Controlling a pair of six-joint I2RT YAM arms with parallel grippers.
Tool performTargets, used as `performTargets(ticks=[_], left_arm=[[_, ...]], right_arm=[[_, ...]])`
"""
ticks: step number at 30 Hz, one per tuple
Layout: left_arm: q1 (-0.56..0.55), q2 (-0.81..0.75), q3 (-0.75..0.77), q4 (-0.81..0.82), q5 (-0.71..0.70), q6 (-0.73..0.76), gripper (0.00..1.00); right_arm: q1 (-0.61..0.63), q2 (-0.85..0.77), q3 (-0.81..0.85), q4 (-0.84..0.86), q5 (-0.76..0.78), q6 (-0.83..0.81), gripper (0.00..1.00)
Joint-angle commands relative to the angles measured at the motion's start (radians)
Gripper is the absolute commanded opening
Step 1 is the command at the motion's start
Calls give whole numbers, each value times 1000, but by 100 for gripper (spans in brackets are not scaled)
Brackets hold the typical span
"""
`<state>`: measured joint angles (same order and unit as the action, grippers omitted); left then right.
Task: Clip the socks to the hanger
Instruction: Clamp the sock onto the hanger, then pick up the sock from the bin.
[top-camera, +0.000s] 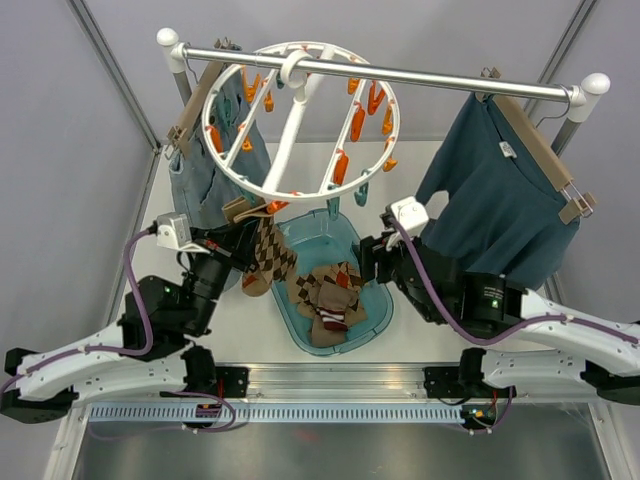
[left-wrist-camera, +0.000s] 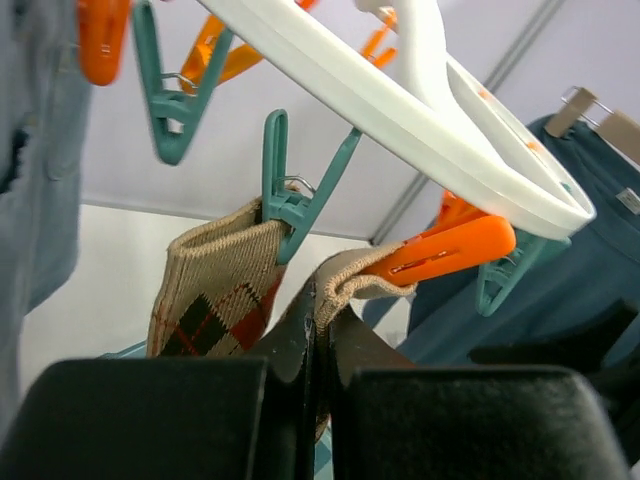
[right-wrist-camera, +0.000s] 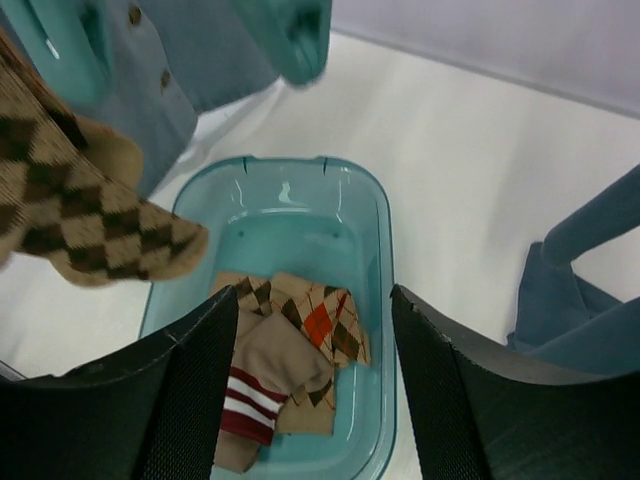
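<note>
My right gripper is to go down into the basin (right-wrist-camera: 300, 215) and back onto the red-striped cuff, because that cuff lies uncovered on top of the pile.
The white ring hanger (top-camera: 300, 120) hangs from the rail, with orange and teal pins. My left gripper (top-camera: 247, 216) is raised under its near rim and shut on a sock's cuff (left-wrist-camera: 343, 283). An orange pin (left-wrist-camera: 440, 250) touches that cuff's upper edge, just above the left gripper (left-wrist-camera: 322, 300). Beside it, a teal pin (left-wrist-camera: 290, 190) clips another argyle sock (left-wrist-camera: 215, 290), which hangs down (top-camera: 268, 250). My right gripper (right-wrist-camera: 312, 295) is open and empty above the teal basin (right-wrist-camera: 300, 215). More socks (right-wrist-camera: 300, 340) lie in the basin, one with a red-striped cuff.
Blue-grey jeans (top-camera: 205, 170) hang on a wooden hanger at the left of the rail. Teal trousers hang at the right, close to the right arm. The basin (top-camera: 375, 305) sits between both arms on the white table.
</note>
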<state>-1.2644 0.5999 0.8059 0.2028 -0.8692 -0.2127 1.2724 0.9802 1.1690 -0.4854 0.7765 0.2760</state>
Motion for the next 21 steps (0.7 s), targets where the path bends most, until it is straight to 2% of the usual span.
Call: performTargets(ticks=[1, 8, 12, 15, 21], left_arm=[[2, 8, 68, -81, -152, 32, 2], [2, 26, 105, -109, -315, 85, 2], [3, 52, 115, -68, -393, 146, 2], [13, 70, 116, -25, -407, 203, 2], [25, 101, 127, -11, -399, 205, 2]], right_arm=[[5, 6, -67, 27, -8, 55, 68], [4, 61, -221, 100, -74, 135, 66], [4, 97, -311, 185, -198, 135, 65], [4, 118, -380, 269, -279, 132, 64], [7, 198, -443, 372, -465, 129, 57]])
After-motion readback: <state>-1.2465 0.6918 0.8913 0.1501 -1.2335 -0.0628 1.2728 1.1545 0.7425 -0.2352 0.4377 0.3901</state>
